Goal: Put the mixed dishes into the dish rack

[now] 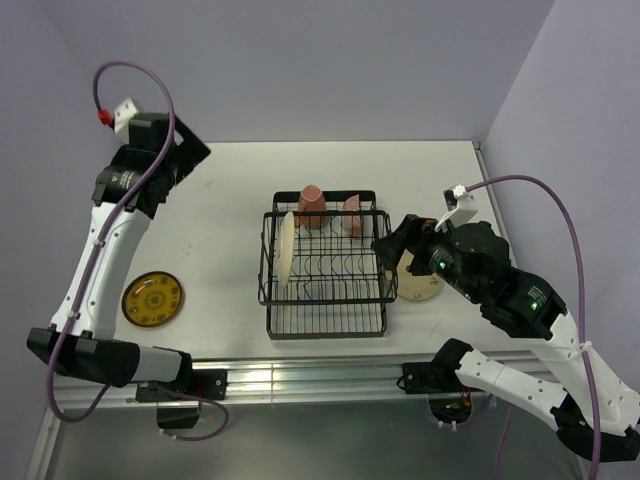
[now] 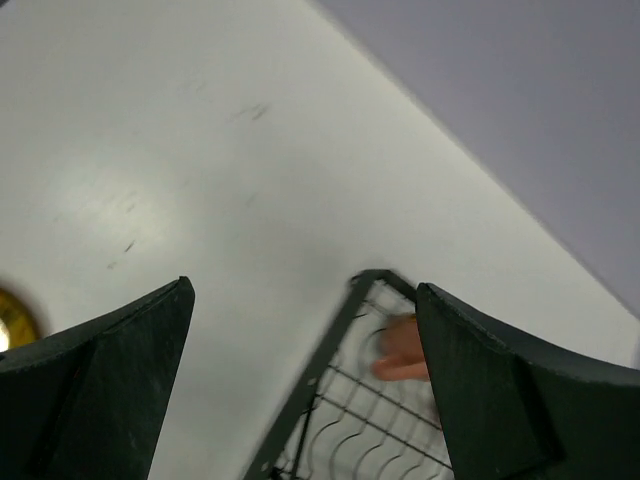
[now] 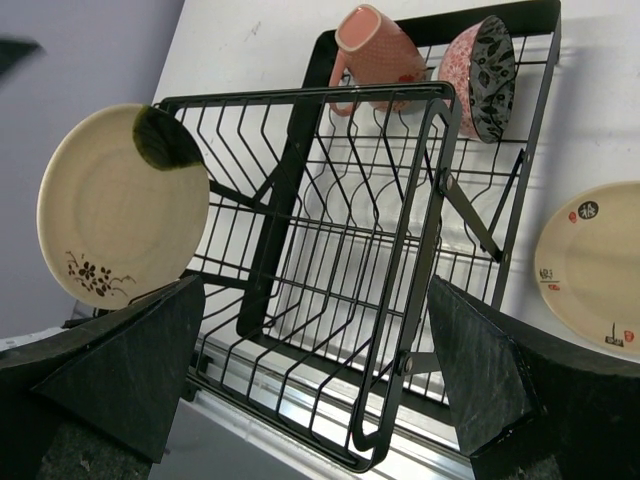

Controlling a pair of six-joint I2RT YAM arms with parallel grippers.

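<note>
My left gripper should move back and down to the yellow plate's far rim [image 1: 161, 275] next. The plate is below it, nearer my base, and still outside the rack [image 1: 325, 333].
The black wire dish rack [image 1: 325, 333] stands mid-table. A cream plate [image 1: 287, 250] stands upright in its left slots, and a pinkish mug [image 1: 311, 206] and a small speckled bowl [image 1: 352, 215] lie at its far end. A second cream plate [image 1: 424, 283] lies flat right of the rack, partly under my right gripper [image 1: 392, 243]. That gripper is open and empty above the rack's right side. The yellow patterned plate [image 1: 153, 299] lies at the near left. My left gripper [image 1: 195, 150] hangs open and empty high at the far left. The right wrist view shows the rack [image 3: 300, 160], upright plate [image 3: 115, 205], mug [image 3: 375, 50], bowl [image 3: 480, 70] and flat plate [image 3: 590, 265].
The left wrist view looks down past the open left gripper [image 2: 305, 380] at bare table, the rack's far left corner [image 2: 340, 340], a blurred piece of the mug [image 2: 400, 350] and a sliver of the yellow plate [image 2: 8, 325]. Purple walls close the back and both sides.
</note>
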